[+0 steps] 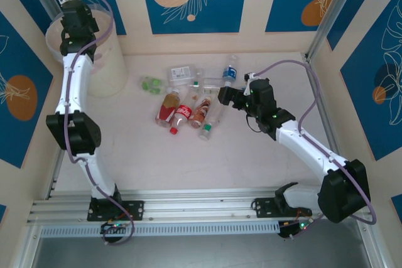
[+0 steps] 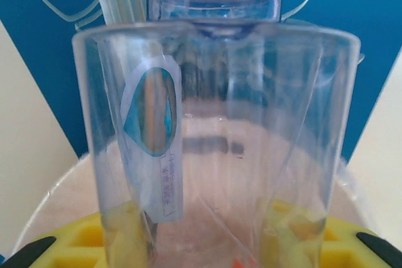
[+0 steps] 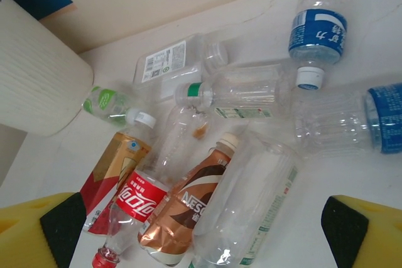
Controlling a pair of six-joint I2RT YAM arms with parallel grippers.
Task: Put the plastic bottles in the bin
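Observation:
My left gripper will next tilt its fingers down to face inside and release the clear plastic bottle there, as the bin's bag-lined opening (image 1: 100,22) is below the gripper.
My left gripper (image 1: 78,24) hangs over the bin (image 1: 107,67) at the back left. In the left wrist view it (image 2: 207,246) is shut on a clear plastic bottle (image 2: 220,123) with a blue drop-shaped label, its neck end at the top of the view. The bin's bag-lined rim (image 2: 44,208) shows below it. Several bottles (image 1: 188,101) lie in a pile mid-table. My right gripper (image 1: 227,95) hovers open just right of the pile. Under its spread jaws (image 3: 204,236) lie a Coca-Cola bottle (image 3: 135,202), a brown Nescafe bottle (image 3: 188,211) and a large clear bottle (image 3: 251,205).
Farther back lie a green-labelled bottle (image 3: 110,105), a flat white-labelled bottle (image 3: 173,61) and two blue-labelled bottles (image 3: 317,29). Patterned walls close in the table at the back and sides. The bin's ribbed side (image 3: 31,80) stands left of the pile.

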